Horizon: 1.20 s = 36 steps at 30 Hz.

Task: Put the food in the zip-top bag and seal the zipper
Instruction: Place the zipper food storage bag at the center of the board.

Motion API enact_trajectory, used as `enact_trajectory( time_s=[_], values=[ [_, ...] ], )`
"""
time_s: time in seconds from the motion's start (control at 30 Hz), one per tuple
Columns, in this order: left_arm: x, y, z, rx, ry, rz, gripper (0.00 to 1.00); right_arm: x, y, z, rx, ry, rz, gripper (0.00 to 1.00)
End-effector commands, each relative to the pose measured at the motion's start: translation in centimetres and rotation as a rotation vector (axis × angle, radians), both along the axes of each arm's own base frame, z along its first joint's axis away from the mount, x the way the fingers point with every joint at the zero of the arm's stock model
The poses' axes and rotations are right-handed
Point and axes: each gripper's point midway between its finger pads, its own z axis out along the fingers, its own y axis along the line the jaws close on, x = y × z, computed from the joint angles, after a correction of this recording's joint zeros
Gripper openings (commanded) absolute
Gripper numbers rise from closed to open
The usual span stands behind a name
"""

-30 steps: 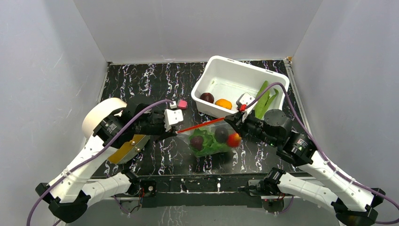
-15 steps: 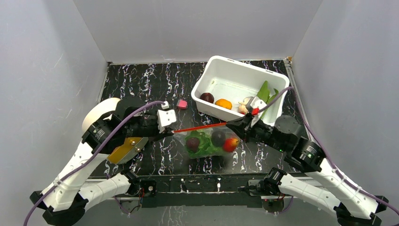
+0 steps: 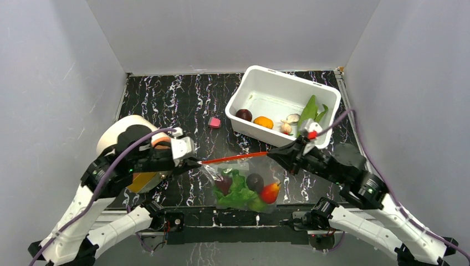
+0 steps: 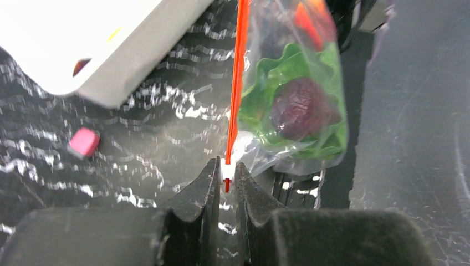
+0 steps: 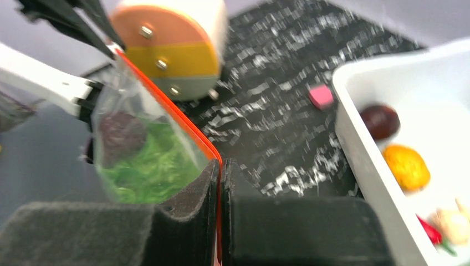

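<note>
The left gripper moves down next until the hanging bag rests on the black marbled table. It then releases the white zipper slider, since the slider sits at the zipper's end.
The clear zip-top bag (image 3: 244,185) hangs stretched between my two grippers above the table's near edge. Its orange-red zipper (image 3: 233,158) runs taut from the left gripper (image 3: 195,162) to the right gripper (image 3: 271,154). Inside lie pale-green cabbage (image 3: 238,195), a purple round (image 3: 224,183), a dark ball (image 3: 255,181) and a red pear (image 3: 270,192). In the left wrist view the gripper (image 4: 227,172) is shut on the white end piece of the zipper (image 4: 238,83). In the right wrist view the gripper (image 5: 221,166) pinches the zipper (image 5: 172,113) flat.
The white tub (image 3: 271,102) stands at the back right. It holds a purple round (image 3: 244,114), an orange piece (image 3: 263,122), garlic bulbs (image 3: 289,121) and green pods (image 3: 311,110). A small pink block (image 3: 213,122) lies on the black marbled table left of the tub.
Both grippers have carried the bag toward the near edge, and it now hangs lower in the top view. The right arm has drawn back from the tub, uncovering the garlic bulbs.
</note>
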Motion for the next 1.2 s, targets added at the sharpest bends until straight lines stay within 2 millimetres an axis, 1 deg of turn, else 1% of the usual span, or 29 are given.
enact_trajectory(
  time_s=[0.0, 0.1, 0.17, 0.27, 0.33, 0.37, 0.4, 0.43, 0.53, 0.63, 0.7, 0.83, 0.9, 0.93, 0.97, 1.0, 1.07, 1.13, 1.17],
  values=[
    [3.9, 1.5, -5.6, 0.183, 0.081, 0.214, 0.0, 5.5, -0.6, -4.0, -0.096, 0.049, -0.252, 0.0],
    [5.9, 2.0, -8.2, 0.258, 0.089, 0.295, 0.0, 7.5, 0.7, -6.9, -0.168, 0.074, -0.275, 0.0],
    [7.3, 2.8, -9.9, 0.32, 0.082, 0.37, 0.0, 8.8, 1.5, -8.4, -0.206, 0.074, -0.291, 0.0],
    [8.8, 3.9, -12.1, 0.396, 0.071, 0.453, 0.0, 10.7, 2.6, -10.2, -0.252, 0.056, -0.292, 0.0],
    [9.6, 4.8, -13.5, 0.439, 0.071, 0.516, 0.0, 12.0, 3.3, -10.9, -0.271, 0.055, -0.29, 0.0],
    [9.8, 5.0, -13.9, 0.452, 0.076, 0.544, 0.0, 12.8, 3.4, -11.1, -0.277, 0.062, -0.294, 0.03],
    [10.0, 5.2, -14.2, 0.462, 0.079, 0.558, 0.0, 13.6, 3.5, -11.4, -0.282, 0.071, -0.301, 0.07],
    [10.1, 5.3, -14.3, 0.468, 0.083, 0.564, 0.0, 14.4, 3.5, -11.9, -0.292, 0.086, -0.309, 0.14],
    [10.3, 5.2, -14.7, 0.462, 0.084, 0.579, 0.0, 16.0, 3.2, -11.5, -0.274, 0.099, -0.337, 0.41],
    [10.7, 5.1, -14.6, 0.445, 0.073, 0.587, 0.0, 16.7, 3.0, -10.0, -0.241, 0.084, -0.348, 0.65],
    [10.9, 5.0, -14.6, 0.439, 0.065, 0.591, 0.03, 16.7, 3.0, -8.6, -0.214, 0.065, -0.348, 0.75],
    [11.5, 4.4, -14.6, 0.424, 0.052, 0.58, 0.15, 16.1, 2.8, -6.4, -0.17, 0.047, -0.343, 0.83],
    [11.7, 4.1, -14.5, 0.419, 0.049, 0.574, 0.22, 15.7, 2.7, -5.3, -0.157, 0.039, -0.333, 0.92],
    [11.9, 4.0, -14.4, 0.419, 0.044, 0.576, 0.3, 15.5, 2.6, -4.9, -0.151, 0.039, -0.333, 0.97],
    [12.1, 3.9, -14.2, 0.416, 0.042, 0.583, 0.42, 15.3, 2.5, -4.6, -0.144, 0.043, -0.338, 0.98],
    [12.4, 3.8, -13.8, 0.409, 0.039, 0.59, 0.47, 15.1, 2.3, -4.2, -0.135, 0.049, -0.342, 0.98],
    [12.8, 3.3, -13.0, 0.384, 0.037, 0.598, 0.52, 14.6, 2.0, -3.7, -0.122, 0.065, -0.343, 0.98],
    [13.0, 2.5, -11.6, 0.331, 0.044, 0.598, 0.58, 14.1, 1.8, -3.1, -0.096, 0.085, -0.346, 0.98],
    [13.1, 1.9, -10.8, 0.296, 0.051, 0.597, 0.64, 13.9, 1.6, -2.9, -0.075, 0.101, -0.357, 0.98]
  ],
)
